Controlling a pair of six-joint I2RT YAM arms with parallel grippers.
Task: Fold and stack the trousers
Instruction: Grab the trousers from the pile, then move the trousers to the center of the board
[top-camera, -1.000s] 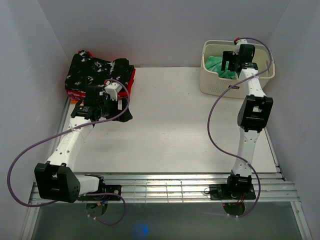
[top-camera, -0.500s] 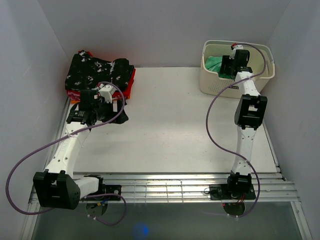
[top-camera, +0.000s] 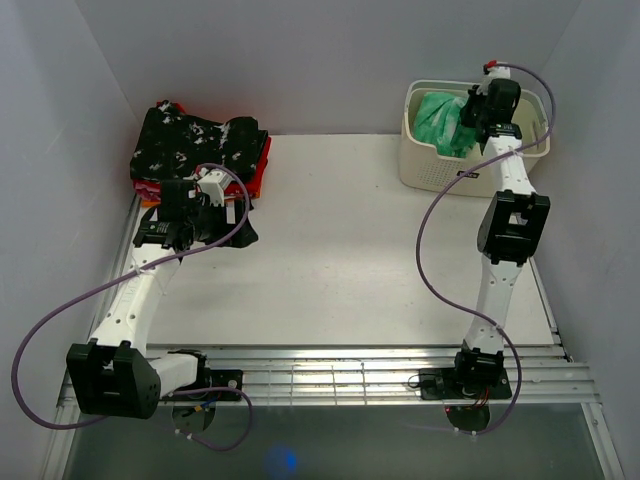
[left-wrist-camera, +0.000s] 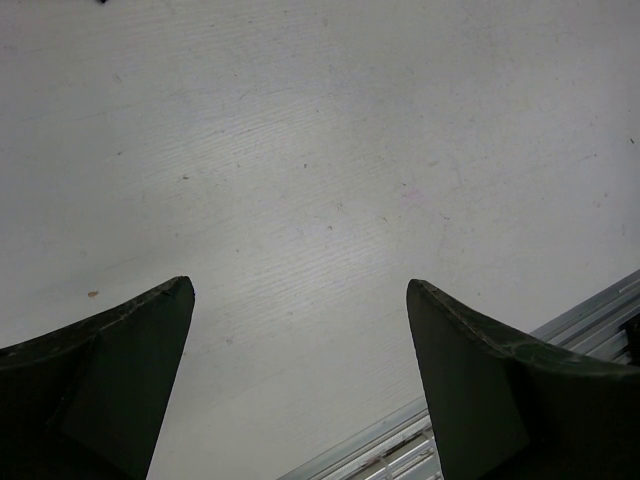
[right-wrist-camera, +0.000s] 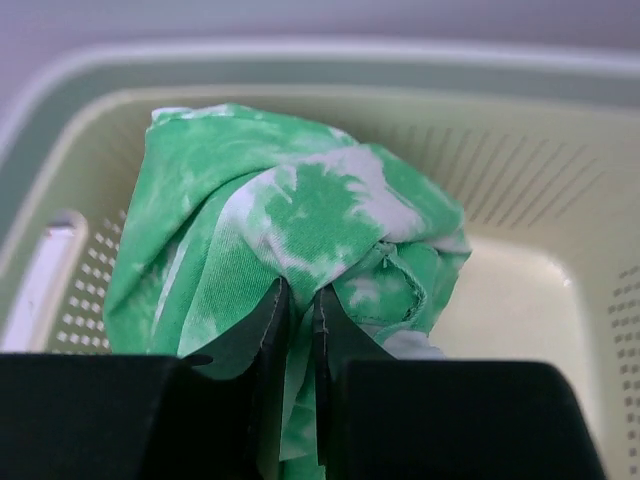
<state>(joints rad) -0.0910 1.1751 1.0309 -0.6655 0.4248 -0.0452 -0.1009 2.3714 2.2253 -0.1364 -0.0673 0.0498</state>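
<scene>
My right gripper should next rise out of the basket, carry the trousers back over the open middle of the table, lower them and let them go, since that middle is bare.
The trousers, bright green with white tie-dye blotches, are bunched up in the cream basket at the back right. My right gripper is shut on a fold of them and holds the bundle raised above the basket's floor. In the right wrist view the trousers hang in front of the basket's far wall, pinched in the right gripper. My left gripper is open and empty just in front of the folded stack. The left wrist view shows the left gripper wide over bare table.
A black white-speckled folded garment lies on red and orange folded clothes at the back left. The table's white top ends in a metal rail at the near edge. Grey walls close in both sides and the back.
The right gripper closed on the trousers inside the basket and rose, lifting the green cloth higher. The left arm drew back slightly a second ago and has since held still.
</scene>
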